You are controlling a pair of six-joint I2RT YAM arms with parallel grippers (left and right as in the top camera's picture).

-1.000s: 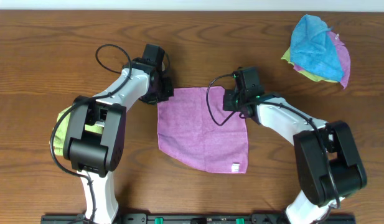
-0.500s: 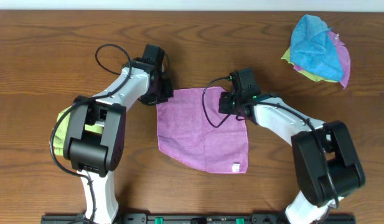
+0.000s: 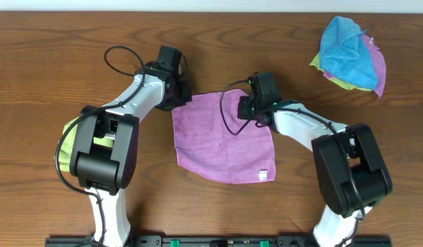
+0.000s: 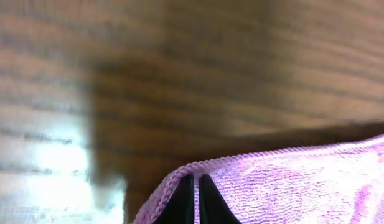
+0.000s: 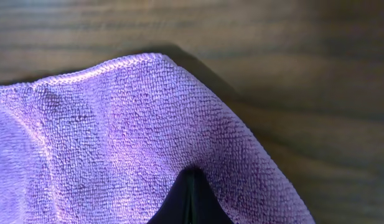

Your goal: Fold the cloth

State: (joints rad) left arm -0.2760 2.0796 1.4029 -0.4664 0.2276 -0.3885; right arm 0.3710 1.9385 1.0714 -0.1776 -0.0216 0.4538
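Observation:
I should draw my right gripper outward and to the right in the overhead view, toward the bare tabletop past the cloth's far corner (image 5: 201, 46), to pull the ripples flat. Then I should release the cloth.
The magenta-purple cloth (image 3: 225, 140) lies spread on the wooden table, its white tag (image 3: 264, 174) at the near right corner. My left gripper (image 3: 180, 101) is shut on the cloth's far left corner; the left wrist view shows its jaws (image 4: 195, 186) pinching the hemmed edge (image 4: 291, 180). My right gripper (image 3: 256, 113) is shut on the far right corner; the right wrist view shows its jaws (image 5: 190, 186) closed on the cloth (image 5: 117, 137), which is lifted slightly.
A pile with a bright blue cloth (image 3: 345, 48) on top lies at the far right. A lime-green folded cloth (image 3: 70, 137) lies at the left, partly under the left arm. A black rail (image 3: 211, 241) runs along the near edge.
Both grippers have moved away from me with the far corners. The right gripper shifted left, and the cloth's far edge has slid and lifted.

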